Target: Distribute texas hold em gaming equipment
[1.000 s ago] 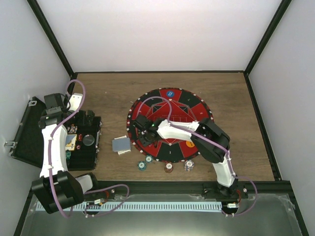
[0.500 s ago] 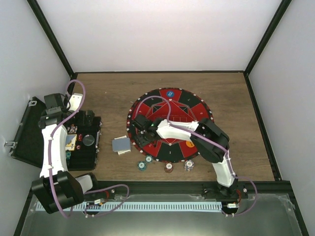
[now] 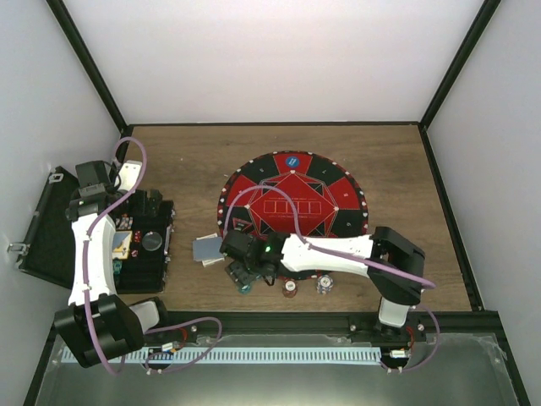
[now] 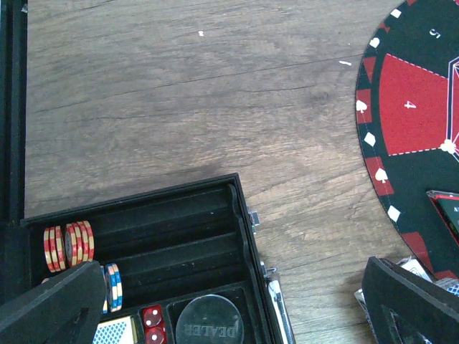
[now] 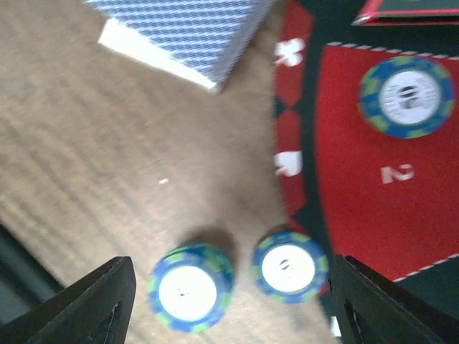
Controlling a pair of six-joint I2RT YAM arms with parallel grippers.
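The single chip also lies between the fingers of my right gripper, so my right gripper will next go down and move back onto the taller blue-green stack (image 3: 244,288) (image 5: 191,288).
My right gripper (image 3: 240,269) is open, low over the near-left rim of the round red and black mat (image 3: 292,182). In the right wrist view, a blue-green poker chip stack (image 5: 190,288) and a single chip (image 5: 289,265) lie between its fingers (image 5: 93,304), untouched. Another chip (image 5: 407,95) lies on a red sector. The grey-blue card deck (image 3: 207,248) lies left of the mat and also shows in the right wrist view (image 5: 190,29). A blue button (image 3: 293,161) sits at the mat's far edge. My left gripper (image 3: 152,203) is open and empty above the black case (image 3: 135,254).
The case holds red-striped chips (image 4: 68,245), blue-striped chips (image 4: 112,287), red dice (image 4: 152,326) and a dealer disc (image 4: 209,326). Two more chips (image 3: 290,288) (image 3: 325,286) lie on the wood near the mat's front edge. The case lid (image 3: 42,228) lies open at the left wall.
My right arm has swung from over the mat's left half towards me and to the left, up over the chips at the mat's near-left rim. It now covers the orange button. The left arm has not moved.
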